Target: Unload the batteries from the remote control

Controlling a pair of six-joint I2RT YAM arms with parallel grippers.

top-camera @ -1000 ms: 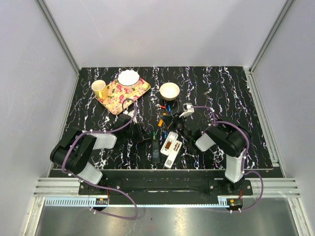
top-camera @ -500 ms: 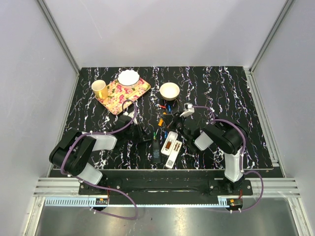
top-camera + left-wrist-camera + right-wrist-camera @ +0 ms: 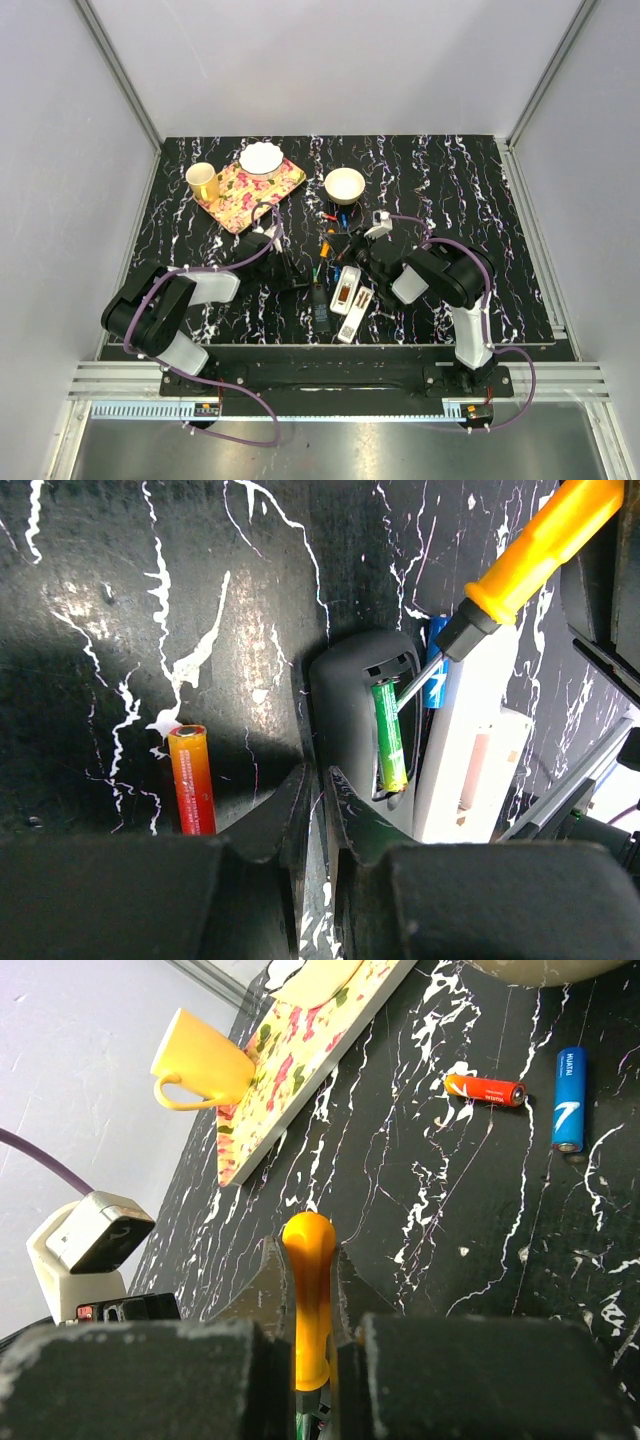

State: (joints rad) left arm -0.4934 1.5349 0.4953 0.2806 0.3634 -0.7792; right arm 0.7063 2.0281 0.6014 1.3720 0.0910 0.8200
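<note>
I will next lift my right gripper clear of the bay, carry the screwdriver [image 3: 310,1300] across and down, and let go where tabletop lies to its right in the top view.
A dark remote [image 3: 365,720] lies with its battery bay open, and a green battery [image 3: 388,735] sits in the bay. My right gripper [image 3: 308,1255] is shut on a yellow-handled screwdriver [image 3: 310,1300]. The left wrist view shows the screwdriver [image 3: 540,545] with its metal tip reaching into the bay beside the green cell. My left gripper [image 3: 315,790] has its jaws nearly together at the remote's near end, holding nothing. An orange-red battery [image 3: 192,792] lies on the table to its left. A blue battery [image 3: 436,675] lies behind the remote. The black remote also shows in the top view [image 3: 320,306].
A white remote [image 3: 348,292] with its back open lies right of the black one, with a second white remote [image 3: 363,312] beside it. Loose red [image 3: 485,1089] and blue [image 3: 569,1098] batteries lie near a cream bowl [image 3: 344,185]. A floral tray [image 3: 250,192] with a yellow cup [image 3: 202,181] and a white bowl [image 3: 261,158] stands at the back left.
My right arm has crept a little to the left with the screwdriver. The remotes have shifted slightly. The left arm has barely moved.
</note>
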